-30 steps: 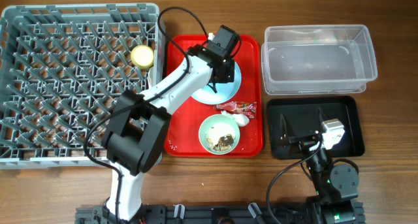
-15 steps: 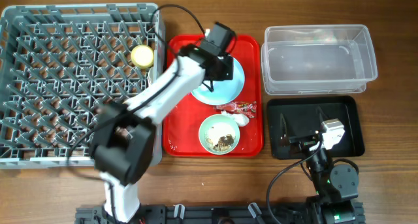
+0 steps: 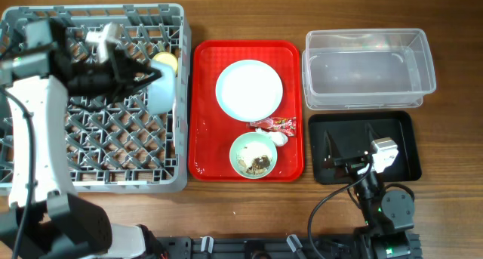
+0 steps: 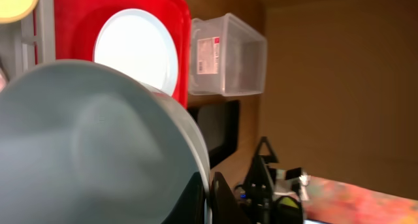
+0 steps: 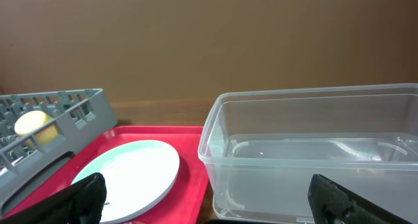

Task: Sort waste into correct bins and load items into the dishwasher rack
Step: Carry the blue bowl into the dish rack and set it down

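The pale grey-blue bowl is still hanging above the rack beside the yellow cup, so the left gripper will go down toward the rack's grid (image 3: 147,114) and let go of the bowl's rim.
My left gripper (image 3: 145,84) is shut on the rim of a pale grey-blue bowl (image 3: 161,94) and holds it over the right side of the grey dishwasher rack (image 3: 45,149). In the left wrist view the bowl (image 4: 91,145) fills the lower left of the frame, with my fingers (image 4: 212,199) pinching its edge. The yellow cup (image 3: 166,61) sits in the rack. The light blue plate (image 3: 249,90) lies on the red tray (image 3: 205,138). A green bowl with food scraps (image 3: 253,155), the red-and-white wrapper (image 3: 275,124) and the tissue (image 3: 280,137) are there too. My right gripper (image 3: 349,142) is open over the black tray (image 3: 400,131). Fork and spoon are out of view.
The clear tub (image 3: 368,66) stands at the back right, behind the black tray; it also shows in the right wrist view (image 5: 313,152). My left arm reaches across the rack from its left side. Bare wooden table runs along the front edge.
My left arm has swung from over the plate on the red tray to above the rack, carrying the grey-blue bowl. The plate now lies uncovered. The right arm has not moved.
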Motion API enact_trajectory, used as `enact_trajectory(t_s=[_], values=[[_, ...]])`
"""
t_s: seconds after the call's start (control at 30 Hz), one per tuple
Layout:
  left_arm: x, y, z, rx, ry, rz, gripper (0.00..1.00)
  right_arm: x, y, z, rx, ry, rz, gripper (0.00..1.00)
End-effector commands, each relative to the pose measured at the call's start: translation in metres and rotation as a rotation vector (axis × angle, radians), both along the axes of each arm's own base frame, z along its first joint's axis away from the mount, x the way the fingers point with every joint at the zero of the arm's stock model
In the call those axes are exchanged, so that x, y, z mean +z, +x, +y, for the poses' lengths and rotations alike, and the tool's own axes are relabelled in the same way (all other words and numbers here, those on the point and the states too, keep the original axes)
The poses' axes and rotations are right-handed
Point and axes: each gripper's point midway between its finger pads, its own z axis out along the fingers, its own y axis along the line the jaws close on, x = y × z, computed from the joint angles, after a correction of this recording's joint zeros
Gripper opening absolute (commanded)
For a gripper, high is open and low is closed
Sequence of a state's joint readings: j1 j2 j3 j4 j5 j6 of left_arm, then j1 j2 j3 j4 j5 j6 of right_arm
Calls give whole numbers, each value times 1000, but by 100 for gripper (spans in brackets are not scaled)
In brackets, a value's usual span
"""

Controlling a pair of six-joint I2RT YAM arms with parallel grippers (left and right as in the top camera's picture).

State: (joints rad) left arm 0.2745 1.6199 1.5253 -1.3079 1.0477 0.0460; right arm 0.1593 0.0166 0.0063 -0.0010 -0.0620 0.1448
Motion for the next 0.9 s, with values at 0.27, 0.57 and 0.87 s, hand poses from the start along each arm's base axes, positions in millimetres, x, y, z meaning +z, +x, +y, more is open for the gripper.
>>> enact_trajectory(t_s=[0.27, 0.57, 0.87], values=[[-66, 22, 24, -39, -239, -74, 4, 1, 0, -1, -4, -7, -5, 100], [-96, 31, 30, -35, -232, -33, 4, 1, 0, -1, -4, -7, -5, 100], [-52, 37, 28, 46, -491, -48, 4, 1, 0, -1, -4, -7, -5, 100]])
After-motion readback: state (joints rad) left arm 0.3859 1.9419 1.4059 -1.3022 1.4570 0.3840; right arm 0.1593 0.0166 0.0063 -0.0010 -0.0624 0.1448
